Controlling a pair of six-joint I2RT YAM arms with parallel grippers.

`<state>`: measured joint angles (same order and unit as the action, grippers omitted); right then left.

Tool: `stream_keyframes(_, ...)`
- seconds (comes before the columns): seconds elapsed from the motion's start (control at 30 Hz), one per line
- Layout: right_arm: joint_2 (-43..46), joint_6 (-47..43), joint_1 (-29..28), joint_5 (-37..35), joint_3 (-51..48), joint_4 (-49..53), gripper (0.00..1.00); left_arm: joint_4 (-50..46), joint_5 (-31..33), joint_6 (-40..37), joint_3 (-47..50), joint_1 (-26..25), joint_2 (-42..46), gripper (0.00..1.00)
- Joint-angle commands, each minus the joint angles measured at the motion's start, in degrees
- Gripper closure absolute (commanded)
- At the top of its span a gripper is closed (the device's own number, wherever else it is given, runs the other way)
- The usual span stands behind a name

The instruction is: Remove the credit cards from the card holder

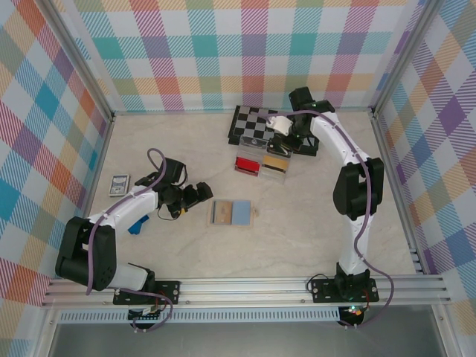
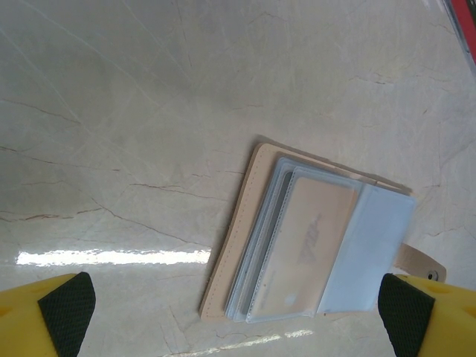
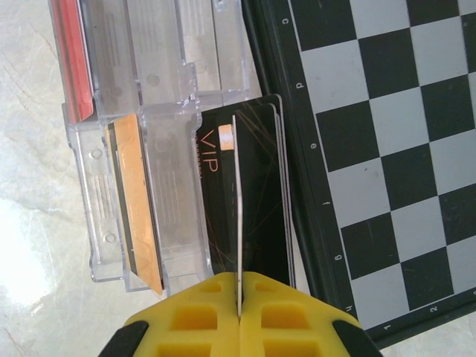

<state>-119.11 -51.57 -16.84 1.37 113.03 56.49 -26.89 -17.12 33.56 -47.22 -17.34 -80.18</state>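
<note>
I need to move my right gripper down at the back of the clear tray next and let go of the thin black card (image 3: 238,216) at the black VIP cards, because the stack of those cards is directly beneath.
The card holder (image 1: 231,213) lies open and flat on the table, with a tan half and a light blue half. In the left wrist view the card holder (image 2: 245,223) shows clear sleeves with a pale tan credit card (image 2: 316,238) inside. My left gripper (image 1: 190,195) is open just left of the holder, with its fingertips (image 2: 67,305) spread wide. My right gripper (image 1: 281,125) hovers at the far side and is shut on a thin black card (image 3: 238,216), seen edge-on. Under that card lies a small stack of black VIP cards (image 3: 256,186).
A clear tray (image 3: 167,82) holds a red card (image 3: 71,59) and an orange card (image 3: 137,201). A chessboard (image 1: 253,119) sits right behind the tray. A patterned card box (image 1: 119,184) and a small blue object (image 1: 136,224) lie at the left.
</note>
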Motion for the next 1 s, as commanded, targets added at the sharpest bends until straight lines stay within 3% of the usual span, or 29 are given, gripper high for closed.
stream_keyframes(0.0, -1.3, -1.3, 0.5, 1.1, -0.4, 3.3, 1.0, 0.0, -1.2, -0.4, 0.7, 0.8, -0.6, 0.0)
stream_keyframes(0.5, -2.9, 1.6, 0.0, 2.2, -0.2, 4.7, 1.0, 0.6, -2.0, -0.3, 1.2, 0.8, -1.3, 0.0)
stream_keyframes(0.63, -3.7, 4.2, -0.7, -1.2, 0.1, 2.6, 0.94, 0.9, -2.6, -0.2, 1.2, 0.8, -1.4, 0.0)
stream_keyframes(0.97, -3.3, 7.0, -1.2, -1.1, 1.0, 1.9, 0.8, 1.4, -3.4, -0.5, 1.5, 0.8, -1.3, 0.0)
